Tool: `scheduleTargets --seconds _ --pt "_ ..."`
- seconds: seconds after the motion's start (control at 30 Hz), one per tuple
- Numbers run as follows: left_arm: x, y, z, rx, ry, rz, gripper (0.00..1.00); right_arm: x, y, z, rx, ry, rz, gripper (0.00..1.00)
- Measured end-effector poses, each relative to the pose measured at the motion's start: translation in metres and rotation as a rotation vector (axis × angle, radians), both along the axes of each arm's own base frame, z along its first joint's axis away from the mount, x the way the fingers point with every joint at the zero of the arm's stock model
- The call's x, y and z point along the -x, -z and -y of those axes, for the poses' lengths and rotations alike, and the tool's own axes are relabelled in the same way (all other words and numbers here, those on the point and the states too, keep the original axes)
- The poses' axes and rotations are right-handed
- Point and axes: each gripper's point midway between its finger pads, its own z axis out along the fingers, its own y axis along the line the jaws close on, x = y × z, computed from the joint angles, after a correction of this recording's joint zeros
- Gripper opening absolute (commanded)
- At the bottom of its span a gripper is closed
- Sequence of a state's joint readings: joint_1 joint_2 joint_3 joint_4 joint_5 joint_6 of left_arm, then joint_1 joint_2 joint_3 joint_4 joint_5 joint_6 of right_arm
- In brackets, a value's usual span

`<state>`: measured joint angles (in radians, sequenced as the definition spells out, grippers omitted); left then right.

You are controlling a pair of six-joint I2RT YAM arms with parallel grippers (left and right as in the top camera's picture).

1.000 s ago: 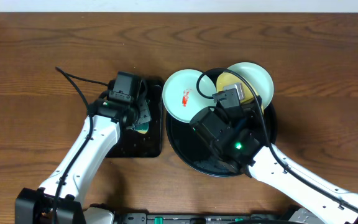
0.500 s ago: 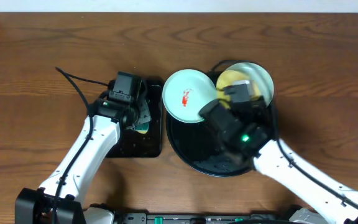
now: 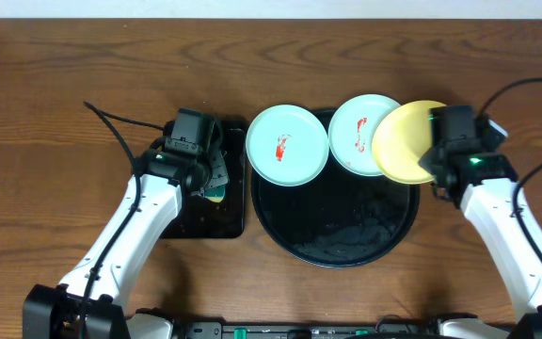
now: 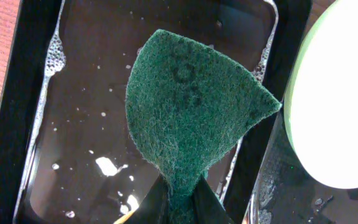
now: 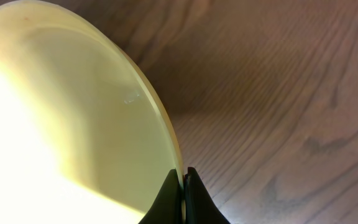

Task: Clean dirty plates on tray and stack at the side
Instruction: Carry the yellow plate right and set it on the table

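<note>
The tray holds smeared plates, so the robot's right gripper should next move toward the right in the overhead view and down to let go of the plate on the bare wood.
The round black tray lies mid-table, wet in the middle. Two pale mint plates with red smears rest over its back rim, one at the left and one further right. My right gripper is shut on the rim of the pale yellow plate, holding it tilted over the tray's right edge. In the right wrist view the yellow plate fills the left side, pinched by that gripper. My left gripper is shut on a green scouring pad.
A small rectangular black tray with soapy water sits left of the round tray, under the left gripper. Bare wooden table lies under and to the right of the yellow plate. The left mint plate's edge overhangs near the pad.
My right arm has swung from over the tray to the right, carrying the yellow plate with it and uncovering the second mint plate. The left arm has stayed still.
</note>
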<state>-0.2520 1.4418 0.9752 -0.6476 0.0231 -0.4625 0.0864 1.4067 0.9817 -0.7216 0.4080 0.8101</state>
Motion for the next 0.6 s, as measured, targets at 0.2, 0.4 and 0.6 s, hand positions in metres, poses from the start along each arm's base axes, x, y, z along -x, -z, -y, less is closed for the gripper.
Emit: scheduleTargets --seconds 0.2,0.4,0.6 --pt "0.0000 0.0000 -0.0001 0.000 0.000 0.000 0.08 0.0012 0.0041 0.0064 -0.087 0.067 0.013 0.01" --pt "0.0000 0.0000 0.0000 0.000 0.000 0.000 0.07 0.0019 0.0053 0.0103 -0.135 0.139 0.035 0.01" --pt "0.0000 0.0000 -0.0001 0.000 0.000 0.000 0.07 0.0012 0.0052 0.0115 -0.169 0.204 0.063 0.01"
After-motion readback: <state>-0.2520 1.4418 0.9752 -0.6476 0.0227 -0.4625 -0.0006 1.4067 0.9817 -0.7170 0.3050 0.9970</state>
